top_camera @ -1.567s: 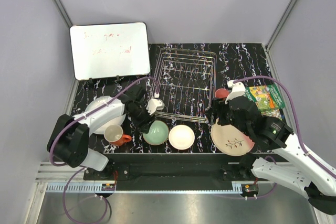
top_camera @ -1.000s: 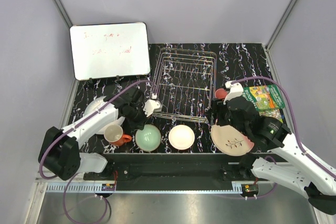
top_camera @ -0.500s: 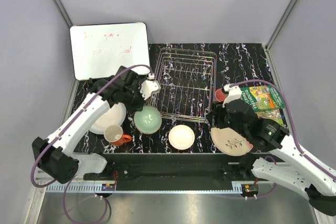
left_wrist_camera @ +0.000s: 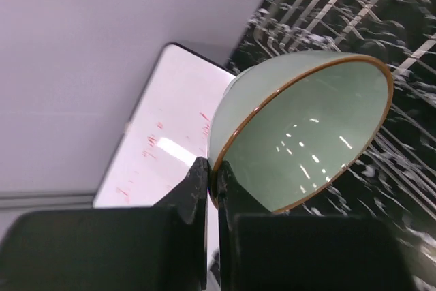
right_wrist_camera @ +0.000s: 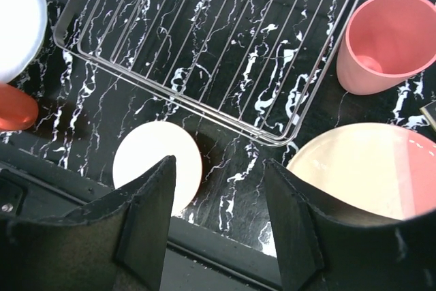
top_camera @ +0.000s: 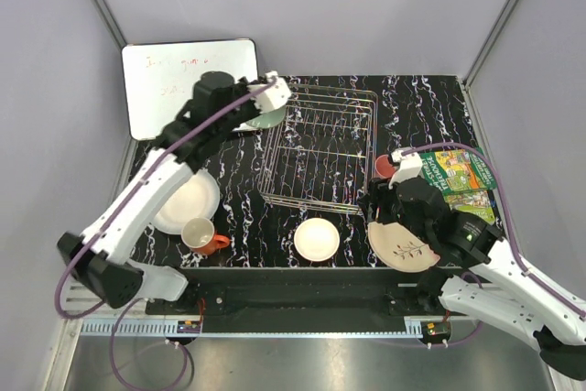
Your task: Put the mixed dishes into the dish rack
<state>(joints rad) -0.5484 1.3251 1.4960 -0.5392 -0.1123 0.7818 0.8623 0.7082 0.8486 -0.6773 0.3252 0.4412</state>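
Observation:
Next, my left gripper shifts outward and to the right in the top view, then lowers the mint green bowl onto the dish rack's far wires, since they stand empty.
My left gripper (top_camera: 271,103) is shut on the rim of the mint green bowl (left_wrist_camera: 306,134), which hangs tilted in the air over the far left corner of the dish rack (top_camera: 319,148). My right gripper (right_wrist_camera: 219,168) stands open and empty above the table in front of the rack (right_wrist_camera: 211,39), between the cream bowl (right_wrist_camera: 157,165) and the pink-and-cream plate (right_wrist_camera: 368,168). The small pink cup (right_wrist_camera: 385,39) stands right of the rack. On the table left of the rack lie the white plate (top_camera: 188,200) and the orange mug (top_camera: 201,235).
A whiteboard (top_camera: 183,80) leans at the back left, close behind the raised bowl. A green book (top_camera: 462,171) lies at the right edge beside the pink cup. Grey walls enclose the table on three sides.
My left arm has lifted the mint green bowl from the table's front and carried it back to the rack's far left corner. The right arm has barely shifted.

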